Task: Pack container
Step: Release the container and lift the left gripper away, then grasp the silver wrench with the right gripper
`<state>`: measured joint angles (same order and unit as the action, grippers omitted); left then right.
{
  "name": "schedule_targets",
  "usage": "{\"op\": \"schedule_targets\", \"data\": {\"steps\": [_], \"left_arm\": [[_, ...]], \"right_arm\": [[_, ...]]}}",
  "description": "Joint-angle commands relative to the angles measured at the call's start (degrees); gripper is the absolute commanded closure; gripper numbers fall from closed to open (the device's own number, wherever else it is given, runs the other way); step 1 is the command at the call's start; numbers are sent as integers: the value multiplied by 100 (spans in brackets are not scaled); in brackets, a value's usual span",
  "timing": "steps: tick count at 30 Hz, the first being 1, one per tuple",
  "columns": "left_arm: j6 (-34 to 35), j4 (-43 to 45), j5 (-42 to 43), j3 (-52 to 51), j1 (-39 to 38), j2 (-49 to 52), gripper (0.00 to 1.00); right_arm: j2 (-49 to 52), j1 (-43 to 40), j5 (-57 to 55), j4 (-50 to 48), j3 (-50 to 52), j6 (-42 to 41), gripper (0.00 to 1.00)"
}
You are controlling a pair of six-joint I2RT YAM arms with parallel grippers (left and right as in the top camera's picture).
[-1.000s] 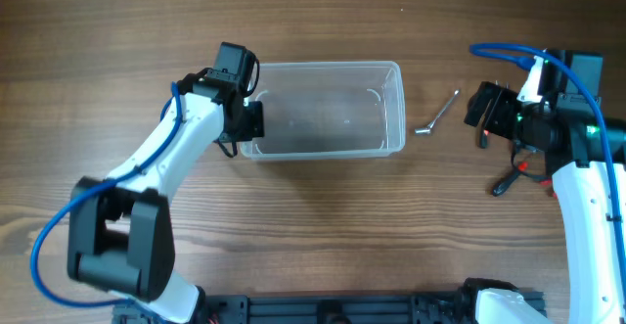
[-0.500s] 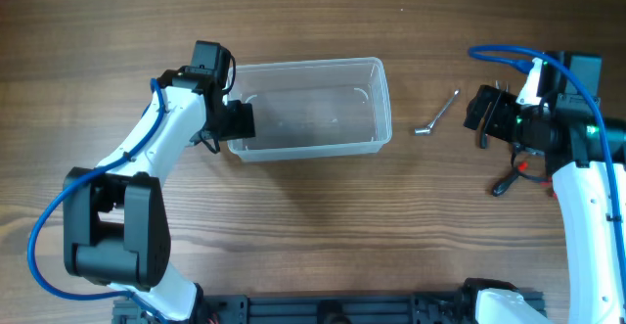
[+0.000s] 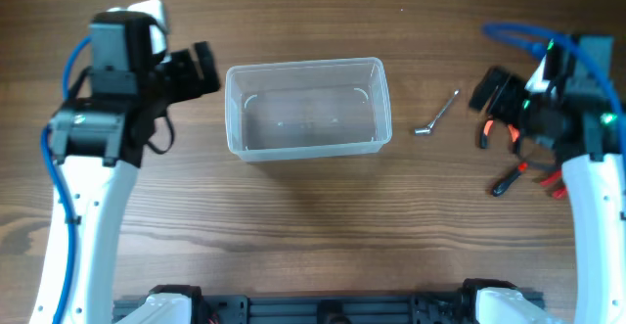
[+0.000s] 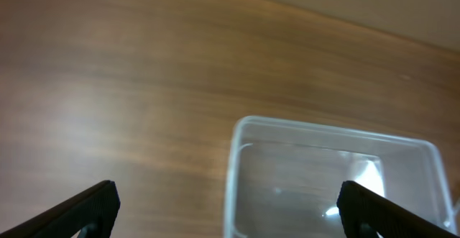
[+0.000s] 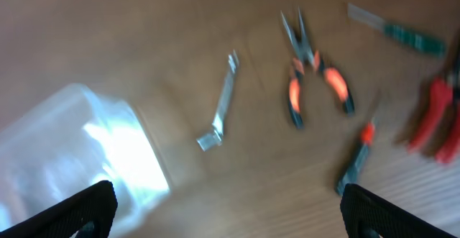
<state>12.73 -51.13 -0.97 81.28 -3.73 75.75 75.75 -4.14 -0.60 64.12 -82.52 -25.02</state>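
Observation:
The wrench's metal shaft [image 3: 444, 110] is below my right gripper and to its left in the overhead view, so my right gripper will next move toward the container [image 3: 305, 66] and down onto the shaft.
The container [image 3: 305, 66] is a clear, empty plastic tub at the middle of the wooden table. My left gripper [image 3: 206, 69] hangs open just left of its left wall, apart from it. In the left wrist view the container [image 4: 234, 167] lies ahead between the wide-spread fingers of the left gripper [image 4: 230, 209], which hold nothing. My right gripper [image 3: 487, 107] is open above the table at the right. The right wrist view is blurred; its gripper [image 5: 230, 206] is empty, with the container [image 5: 65, 141] at the lower left.
A small L-shaped metal key [image 3: 437, 115] [image 5: 221, 105] lies right of the tub. Orange-handled needle-nose pliers [image 5: 310, 72], a small screwdriver [image 5: 356, 160], a green-handled tool [image 5: 411, 39] and red-handled pliers [image 5: 437, 119] [image 3: 509, 179] lie at the right side.
My left gripper pulled the container to the left, then opened, let go of its left wall and drew back up and to the left. The right arm shifted slightly.

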Motion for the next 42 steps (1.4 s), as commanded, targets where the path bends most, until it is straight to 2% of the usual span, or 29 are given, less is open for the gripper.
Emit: {"op": "schedule_targets", "data": {"steps": [1,5,7,13,18,24,34,35,37,40,42], "left_arm": [[120,-236,111,-26,411,96,0],[120,-273,111,-26,448,96,0],[120,-273,109,-26,450,96,0],[120,-271,212,-26,791,98,0],[116,-280,291,-26,1143,118,0],[103,-326,291,-26,1152,118,0],[101,-531,286,-26,1152,118,0],[101,-529,289,-26,1152,118,0],[101,-525,289,-26,1152,118,0],[101,-525,286,-26,1152,118,0],[101,-518,286,-26,1152,118,0]], "right_arm": [[769,22,-236,-11,-647,-964,0],[1862,24,299,-221,-669,-1681,0],[2643,31,804,-313,-669,-1716,0],[3941,190,815,-439,-669,-1711,0],[4365,275,767,-616,-667,-1718,0],[4599,280,249,-662,-610,-1932,1],[5178,302,192,-693,-608,-1961,0],[5178,302,192,-710,-608,-1950,2],[5178,302,199,-708,-608,-1926,11],[5178,302,212,-699,-608,-1843,34],[5178,302,212,-706,-608,-1843,43]]}}
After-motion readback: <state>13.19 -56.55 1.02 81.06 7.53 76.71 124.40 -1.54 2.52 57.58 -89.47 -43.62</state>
